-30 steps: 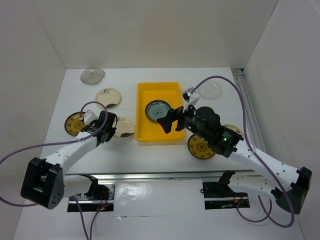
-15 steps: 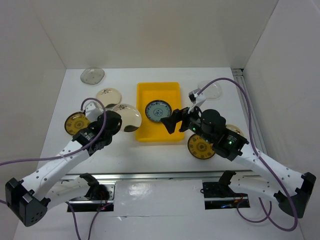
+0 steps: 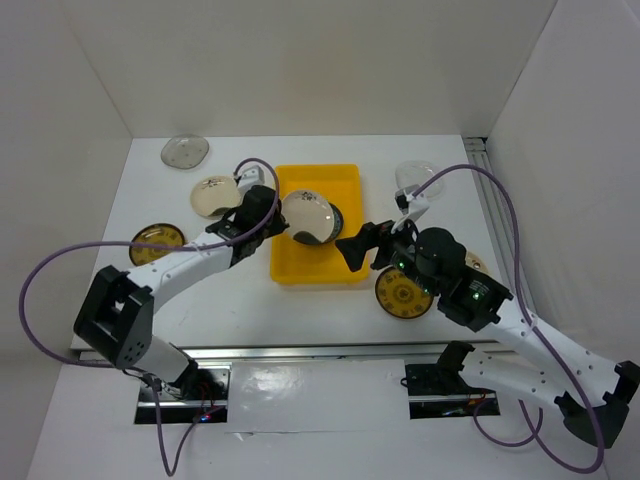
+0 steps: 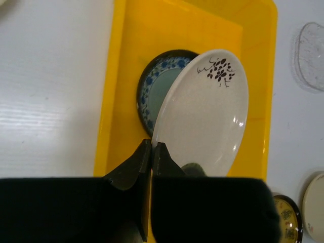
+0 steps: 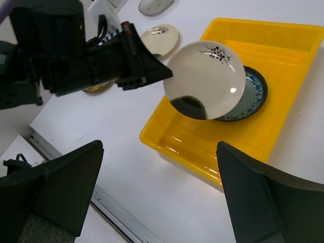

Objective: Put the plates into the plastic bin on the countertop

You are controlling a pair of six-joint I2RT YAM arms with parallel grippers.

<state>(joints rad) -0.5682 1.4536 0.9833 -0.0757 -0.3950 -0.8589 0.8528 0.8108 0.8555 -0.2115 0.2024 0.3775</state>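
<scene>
My left gripper will next lower the cream plate and move it outward, up and to the right in the top view, over the bluish plate. The bluish plate still shows past the cream plate.
The yellow plastic bin (image 3: 300, 262) sits mid-countertop with a dark bluish plate (image 3: 332, 222) inside. My left gripper (image 3: 274, 218) is shut on the rim of a cream plate with a dark mark (image 3: 306, 214) and holds it tilted above the bin, over the bluish plate. The left wrist view shows the gripper (image 4: 152, 147), the cream plate (image 4: 207, 111), the bluish plate (image 4: 154, 86) and the bin (image 4: 126, 61). My right gripper (image 3: 352, 248) is open and empty at the bin's right front corner. Its wrist view shows the held plate (image 5: 205, 78) and the bin (image 5: 283, 50).
Left of the bin lie a clear plate (image 3: 185, 151), another cream plate (image 3: 215, 196) and a yellow-patterned plate (image 3: 157, 244). To the right are a clear plate (image 3: 418, 178), a yellow-patterned plate (image 3: 403, 293) and a cream one (image 3: 470, 262), partly under my right arm. A metal rail (image 3: 320, 350) runs along the front.
My left gripper lifted the cream plate from the countertop left of the bin and carried it right, over the bin. My right gripper drew back slightly to the right.
</scene>
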